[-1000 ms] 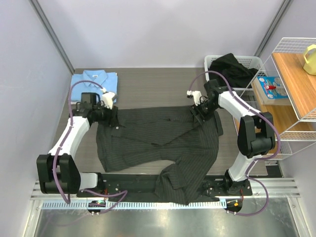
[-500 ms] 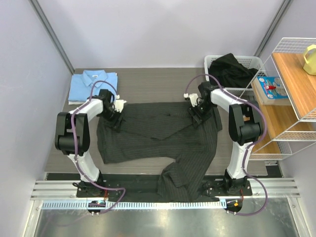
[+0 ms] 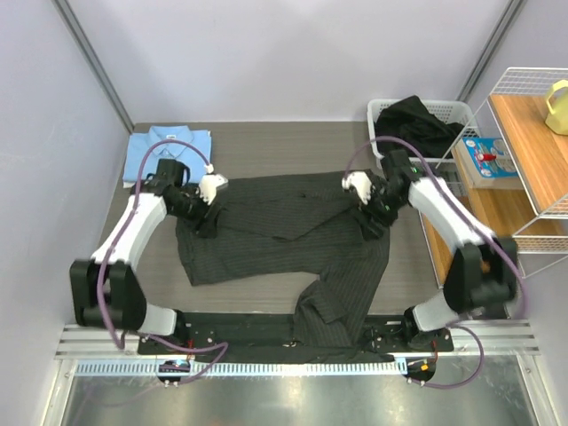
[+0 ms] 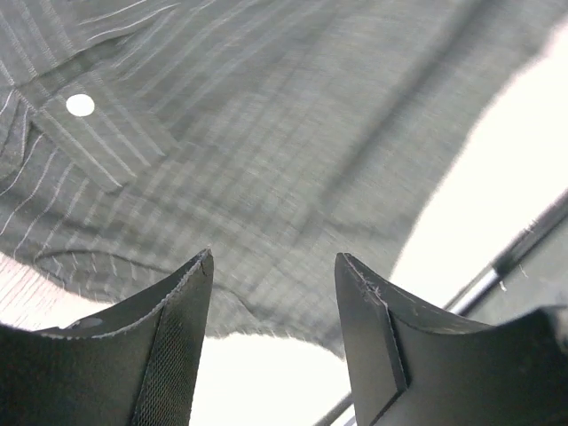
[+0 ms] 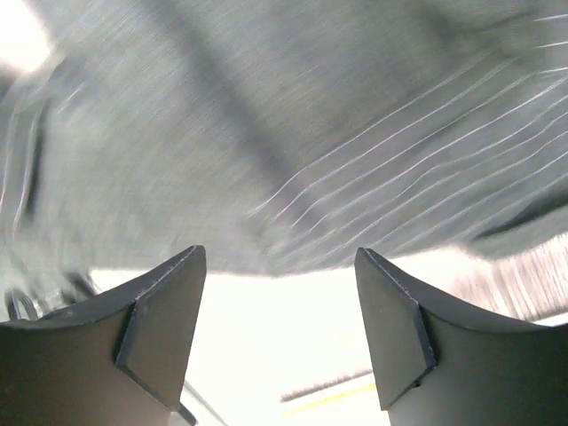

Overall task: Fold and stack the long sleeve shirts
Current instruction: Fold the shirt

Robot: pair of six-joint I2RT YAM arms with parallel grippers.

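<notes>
I need to draw my left gripper back and down onto the pinstriped shirt's near corner (image 3: 193,280) (image 4: 330,341), since that corner is below the gripper, toward its own arm's base.
The black pinstriped shirt (image 3: 284,232) lies spread across the table, and one sleeve (image 3: 333,306) trails over the near edge. The light blue shirt (image 3: 169,146) lies folded at the back left. My left gripper (image 3: 206,220) is over the pinstriped shirt's left upper corner, open and empty. In the left wrist view (image 4: 273,257) the cloth (image 4: 266,133) is beyond the fingertips. My right gripper (image 3: 374,224) is over the shirt's right upper corner, open and empty. In the right wrist view (image 5: 280,253) the striped cloth (image 5: 311,133) is just past the fingers.
A white laundry basket (image 3: 380,108) holding a dark garment (image 3: 417,124) stands at the back right. A wire shelf unit (image 3: 524,177) with a blue box and a yellow item stands at the right. The arm bases sit on a black rail along the near edge.
Both arms have swung and their grippers have moved a little toward the near side over the shirt's upper corners. The shirt has slid toward the back, and its hanging sleeve has moved with it.
</notes>
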